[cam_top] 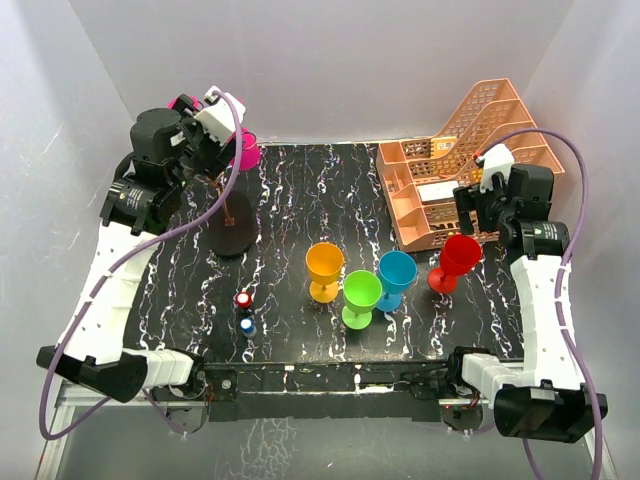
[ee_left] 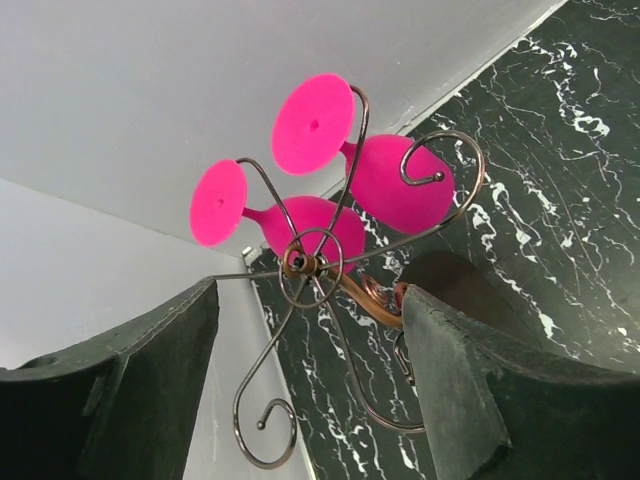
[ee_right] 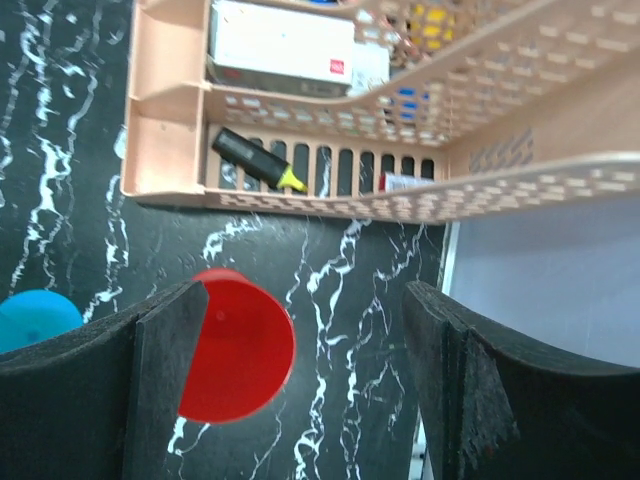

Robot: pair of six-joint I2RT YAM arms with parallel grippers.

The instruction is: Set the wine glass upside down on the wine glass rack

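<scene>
I will next lower my right gripper and draw it back to straddle the red wine glass's rim (cam_top: 480, 249) (ee_right: 291, 349) farthest from the blue glass, since the red wine glass's opening has room for a finger.
The wine glass rack (ee_left: 300, 262) is a dark wire stand with scroll arms, a copper stem and a black oval base (cam_top: 232, 238) at the table's back left. Two pink wine glasses (ee_left: 400, 180) (ee_left: 300, 225) hang upside down on it; in the top view parts of both (cam_top: 246, 152) show. My left gripper (ee_left: 310, 300) (cam_top: 210, 140) is open and empty just above the rack's top, with scroll arms between its fingers. My right gripper (ee_right: 305, 300) (cam_top: 482, 205) is open and empty above a red wine glass (ee_right: 238, 345) (cam_top: 456, 258), which stands upright beside its left finger.
Orange (cam_top: 324, 268), green (cam_top: 361, 297) and blue (cam_top: 396, 274) wine glasses stand upright mid-table. Two small red and blue objects (cam_top: 244, 310) lie in front of the rack. A peach plastic basket rack (cam_top: 450, 175) (ee_right: 330, 200) holding a marker and boxes stands at the back right.
</scene>
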